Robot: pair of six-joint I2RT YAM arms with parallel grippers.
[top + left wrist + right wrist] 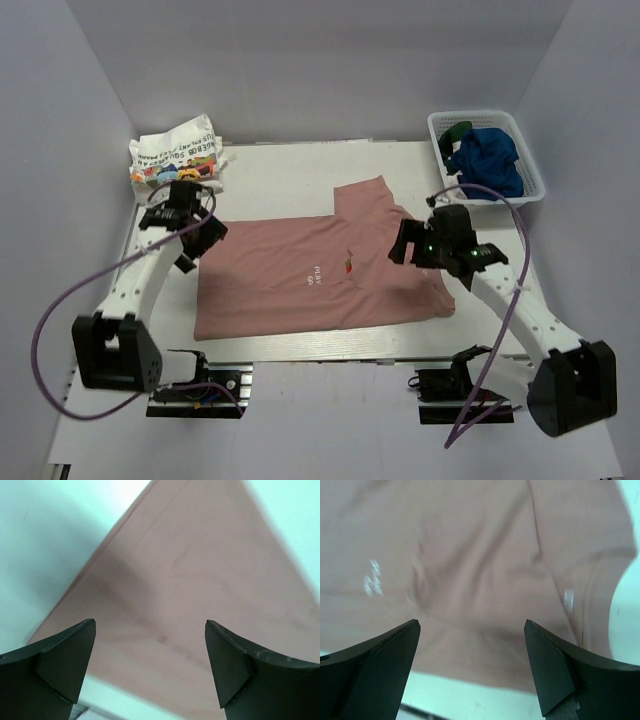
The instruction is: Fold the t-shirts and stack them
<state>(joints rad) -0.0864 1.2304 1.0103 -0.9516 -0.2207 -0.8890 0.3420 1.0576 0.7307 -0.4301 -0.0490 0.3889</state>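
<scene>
My left gripper moves down and outward onto the pink t-shirt's corner nearest the white t-shirt next, since the pink t-shirt (pixel 320 270) has only one side folded in so far. That corner is below and outward of the gripper's fingers.
A dusty pink t-shirt (pixel 320 270) lies spread flat in the middle of the table, one sleeve pointing to the far side. It fills the left wrist view (pixel 200 580) and the right wrist view (pixel 480 565). My left gripper (pixel 197 232) is open and empty above the shirt's left edge. My right gripper (pixel 408 244) is open and empty above the shirt's right side. A folded white t-shirt with colourful print (pixel 178 155) lies at the far left corner. A navy blue t-shirt (pixel 487 158) and a bit of dark green one (pixel 458 130) lie in the basket.
The white mesh basket (pixel 530 165) stands at the far right. Grey walls close in the table on three sides. Purple cables loop beside both arms.
</scene>
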